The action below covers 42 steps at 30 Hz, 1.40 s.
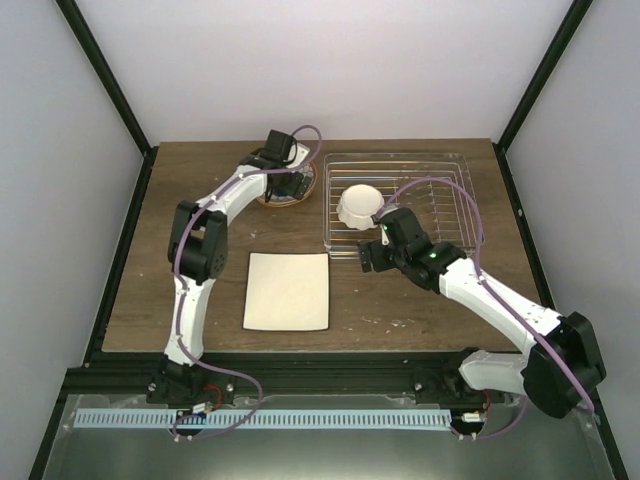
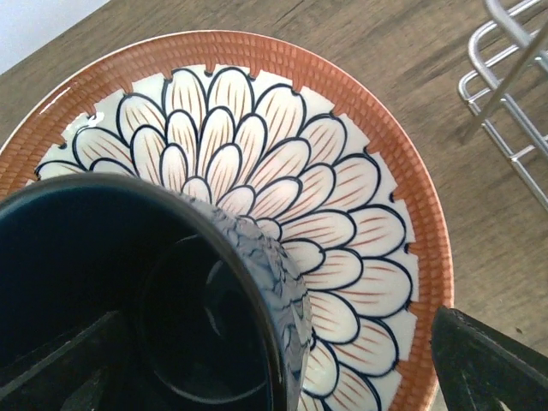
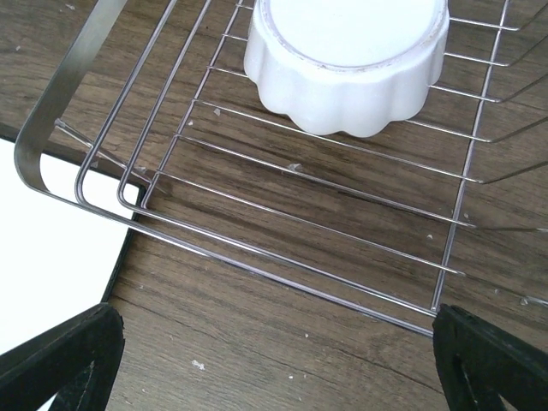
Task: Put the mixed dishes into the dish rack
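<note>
My left gripper should stay over the dark blue mug [image 2: 128,291] and close on its side, which is between the fingers, before loading it.
The dark blue mug [image 2: 128,291] stands on the orange-rimmed patterned plate [image 2: 342,171], left of the dish rack [image 1: 440,160]. My left gripper [image 2: 274,377] is open over the mug. One finger [image 2: 60,364] is inside the mug and the other [image 2: 488,364] is outside, well clear of its wall. In the top view the gripper [image 1: 290,188] hides most of the mug. The white scalloped bowl [image 1: 358,206] sits in the rack's near-left part. My right gripper [image 1: 372,255] is open and empty just in front of the rack's near rim [image 3: 257,248]. The cream rectangular plate [image 1: 287,291] lies flat on the table.
The rack's corner [image 2: 505,94] lies close to the right of the patterned plate. The cream plate's corner [image 3: 51,257] lies just left of the right gripper [image 3: 274,368]. Black frame posts stand at the table's back corners.
</note>
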Tool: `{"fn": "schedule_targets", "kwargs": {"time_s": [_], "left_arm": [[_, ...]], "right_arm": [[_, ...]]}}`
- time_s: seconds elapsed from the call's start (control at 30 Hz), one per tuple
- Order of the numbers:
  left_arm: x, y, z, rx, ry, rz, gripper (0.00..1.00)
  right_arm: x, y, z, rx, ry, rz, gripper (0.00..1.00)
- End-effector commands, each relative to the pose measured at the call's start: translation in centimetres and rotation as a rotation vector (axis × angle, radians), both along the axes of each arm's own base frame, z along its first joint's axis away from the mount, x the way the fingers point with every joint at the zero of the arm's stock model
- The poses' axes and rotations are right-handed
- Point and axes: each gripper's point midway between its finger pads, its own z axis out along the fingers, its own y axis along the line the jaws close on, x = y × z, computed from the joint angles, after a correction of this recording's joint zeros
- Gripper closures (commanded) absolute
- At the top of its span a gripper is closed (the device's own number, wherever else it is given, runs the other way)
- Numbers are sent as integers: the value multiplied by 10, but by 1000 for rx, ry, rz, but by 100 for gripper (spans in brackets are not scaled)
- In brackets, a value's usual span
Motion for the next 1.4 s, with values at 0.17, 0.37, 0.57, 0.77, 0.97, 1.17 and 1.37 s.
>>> {"fn": "schedule_targets", "kwargs": {"time_s": [0.17, 0.37, 0.57, 0.77, 0.97, 1.17, 1.37], "left_arm": [[7, 7, -8, 48, 19, 28, 44], [9, 6, -7, 45, 19, 37, 80], [11, 7, 2, 36, 4, 51, 100], [9, 10, 36, -36, -45, 78, 100], [-7, 19, 119, -333, -137, 101, 100], [-45, 32, 184, -556, -248, 89, 100], [-95, 20, 225, -767, -278, 6, 100]], "right_arm": [[-4, -2, 6, 12, 0, -19, 0], [-5, -2, 4, 8, 2, -19, 0], [-5, -3, 0, -1, 10, -22, 0], [-5, 3, -2, 28, 10, -2, 0], [-11, 25, 15, 184, -52, 87, 0], [-25, 51, 37, 360, -97, 215, 0], [-40, 79, 55, 528, -109, 363, 0]]}}
